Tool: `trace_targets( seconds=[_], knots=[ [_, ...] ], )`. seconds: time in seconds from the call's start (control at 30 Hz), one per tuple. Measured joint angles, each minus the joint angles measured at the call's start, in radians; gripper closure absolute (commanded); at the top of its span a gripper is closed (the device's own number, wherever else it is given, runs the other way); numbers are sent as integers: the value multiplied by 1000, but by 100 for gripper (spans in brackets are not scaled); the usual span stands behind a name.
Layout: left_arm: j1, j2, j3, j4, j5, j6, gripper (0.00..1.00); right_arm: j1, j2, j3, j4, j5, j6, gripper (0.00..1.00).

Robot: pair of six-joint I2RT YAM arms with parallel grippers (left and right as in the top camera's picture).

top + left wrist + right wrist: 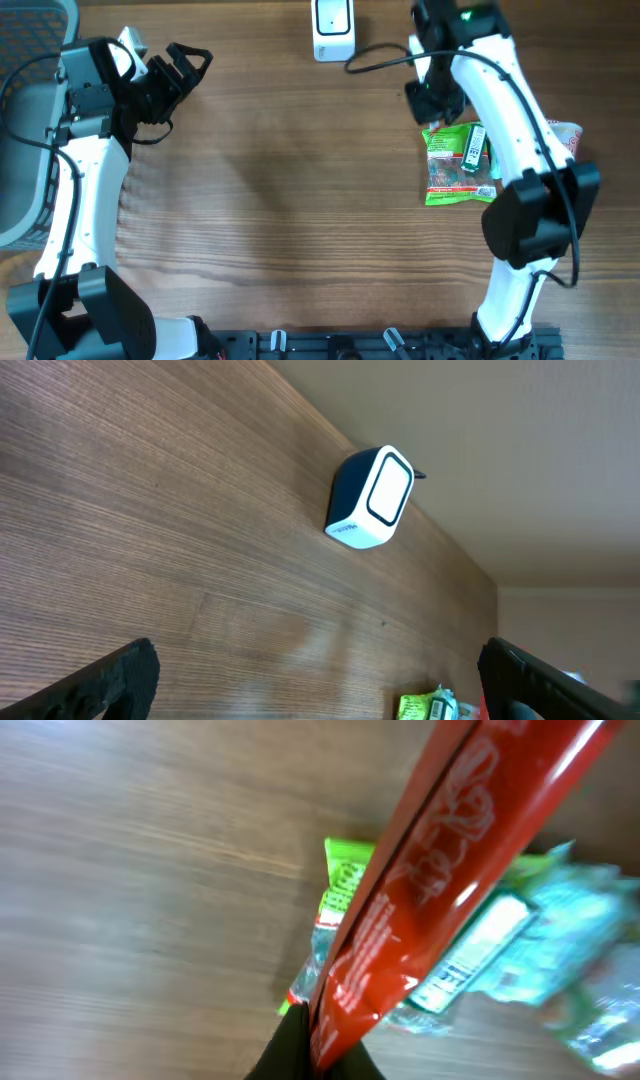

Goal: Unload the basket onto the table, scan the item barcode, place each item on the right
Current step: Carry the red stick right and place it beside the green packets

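Observation:
I need to lower my right gripper next and bring it back to let go of the red packet [440, 860] beside the green snack packet, as that bare tabletop is below the gripper.
A red glossy packet [440, 860] is pinched at its lower end by my right gripper [325, 1042], which is shut on it; the packet stretches up and away across the right wrist view. In the overhead view that gripper [432, 96] hangs at the back right, a little right of the white barcode scanner [332, 28], and the arm hides the packet. From the left wrist the scanner [372, 498] shows its window side. My left gripper [190, 62] is at the back left, open and empty, with its dark fingers [112, 682] spread wide.
A green snack packet [458, 165] with a dark barcoded item on it lies under the right arm, beside clear-wrapped packets [570, 950]. A red and white packet [568, 135] lies at the right edge. The scanner's black cable [375, 60] runs rightward. A grey basket [20, 160] stands at the left.

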Motion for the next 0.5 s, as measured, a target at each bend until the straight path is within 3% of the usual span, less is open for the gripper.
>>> trace_targets(
  seconds=[0.23, 0.27, 0.33, 0.4, 0.5],
  knots=[
    [0, 0, 0, 0, 0, 0, 0, -18, 3, -298, 203, -48, 39, 87],
    [0, 0, 0, 0, 0, 0, 0, -18, 3, -321, 216, -51, 40, 75],
    [0, 0, 0, 0, 0, 0, 0, -18, 3, -361, 227, -57, 32, 40],
    [0, 0, 0, 0, 0, 0, 0, -18, 3, -374, 227, -61, 29, 23],
    [0, 0, 0, 0, 0, 0, 0, -18, 3, -373, 229, -65, 20, 14]
  ],
)
